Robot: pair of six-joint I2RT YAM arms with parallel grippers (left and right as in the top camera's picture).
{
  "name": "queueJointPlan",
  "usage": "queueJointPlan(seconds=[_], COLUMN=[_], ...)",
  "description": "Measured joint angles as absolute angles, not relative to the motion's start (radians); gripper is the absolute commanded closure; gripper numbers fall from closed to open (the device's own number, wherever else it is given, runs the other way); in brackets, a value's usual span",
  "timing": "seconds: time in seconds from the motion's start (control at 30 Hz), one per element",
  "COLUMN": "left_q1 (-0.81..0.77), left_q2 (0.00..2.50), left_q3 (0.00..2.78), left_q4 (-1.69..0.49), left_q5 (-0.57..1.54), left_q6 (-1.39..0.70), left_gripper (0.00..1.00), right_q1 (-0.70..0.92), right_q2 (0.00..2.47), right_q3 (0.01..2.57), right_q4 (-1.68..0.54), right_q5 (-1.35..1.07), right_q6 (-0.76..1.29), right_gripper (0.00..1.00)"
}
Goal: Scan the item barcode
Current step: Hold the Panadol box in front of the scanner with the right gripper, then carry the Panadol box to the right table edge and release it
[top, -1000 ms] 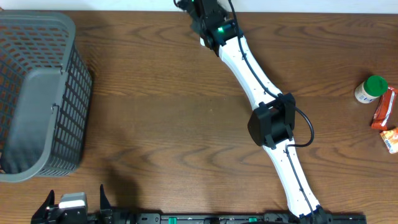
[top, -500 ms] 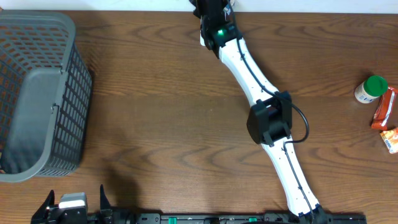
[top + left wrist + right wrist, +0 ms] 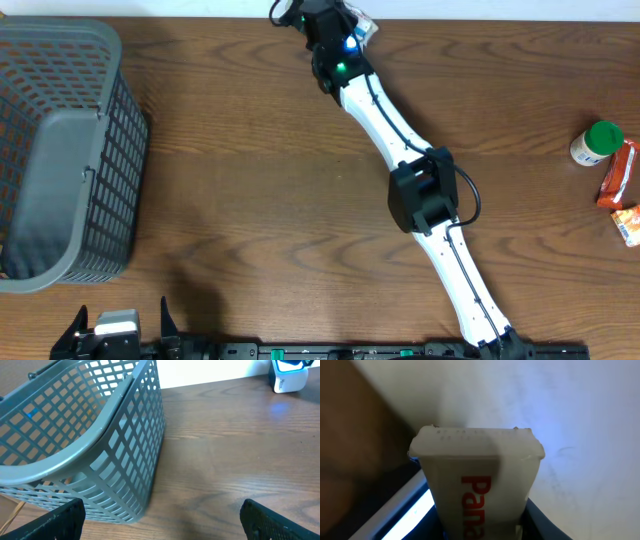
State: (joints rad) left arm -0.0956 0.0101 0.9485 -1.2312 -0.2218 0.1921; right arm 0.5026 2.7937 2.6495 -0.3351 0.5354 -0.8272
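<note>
Next, my right gripper moves to its right in the overhead view, lowers and releases the packet, since bare wood lies there by the green-capped bottle.
My right gripper [image 3: 482, 527] is shut on a white packet [image 3: 477, 485] with red lettering, which stands up between the jaws and fills the right wrist view. A bright blue-white strip [image 3: 410, 510] glows beside it. From overhead, the right gripper [image 3: 325, 15] reaches to the table's far edge, and the packet is mostly hidden under the wrist. The left wrist view shows a small white scanner box [image 3: 289, 380] with a blue glow at the far edge. My left gripper [image 3: 160, 527] is wide open over bare wood, also seen overhead as the left gripper [image 3: 120, 328] at the near edge.
A grey mesh basket [image 3: 60, 150] stands at the left, close ahead of the left gripper as the basket [image 3: 90, 435]. At the right edge are a green-capped bottle [image 3: 597, 143], a red packet [image 3: 620, 172] and an orange packet [image 3: 628, 222].
The right wrist has swung left along the far edge and the arm's elbow has shifted left with it. The left arm has not moved.
</note>
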Motion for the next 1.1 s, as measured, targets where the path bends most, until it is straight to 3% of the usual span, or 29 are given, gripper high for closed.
queueJointPlan(seconds=[0.27, 0.43, 0.57, 1.0, 1.03, 1.07, 1.1], left_q1=[-0.096, -0.096, -0.096, -0.096, -0.096, -0.096, -0.096], left_q2=[0.01, 0.01, 0.01, 0.01, 0.01, 0.01, 0.01], left_q3=[0.949, 0.949, 0.949, 0.949, 0.949, 0.949, 0.949], left_q4=[-1.231, -1.231, -1.231, -1.231, -1.231, -1.231, -1.231], left_q5=[-0.222, -0.222, -0.222, -0.222, -0.222, -0.222, -0.222], left_q6=[0.192, 0.192, 0.192, 0.192, 0.192, 0.192, 0.192], left_gripper=[0.01, 0.01, 0.01, 0.01, 0.01, 0.01, 0.01], right_q1=[0.483, 0.401, 0.299, -0.166, -0.208, -0.238, -0.298], right_q2=[2.678, 2.623, 2.623, 2.622, 2.622, 2.622, 2.622], right_q3=[2.648, 2.653, 2.649, 2.553, 2.531, 2.514, 2.479], right_q4=[-0.783, -1.124, -1.322, -1.29, -1.279, -1.272, -1.259], right_q5=[0.527, 0.526, 0.471, 0.282, 0.268, 0.258, 0.249], right_q6=[-0.579, -0.404, -0.296, -0.198, -0.195, -0.194, -0.188], right_gripper=[0.77, 0.82, 0.8, 0.73, 0.68, 0.2, 0.06])
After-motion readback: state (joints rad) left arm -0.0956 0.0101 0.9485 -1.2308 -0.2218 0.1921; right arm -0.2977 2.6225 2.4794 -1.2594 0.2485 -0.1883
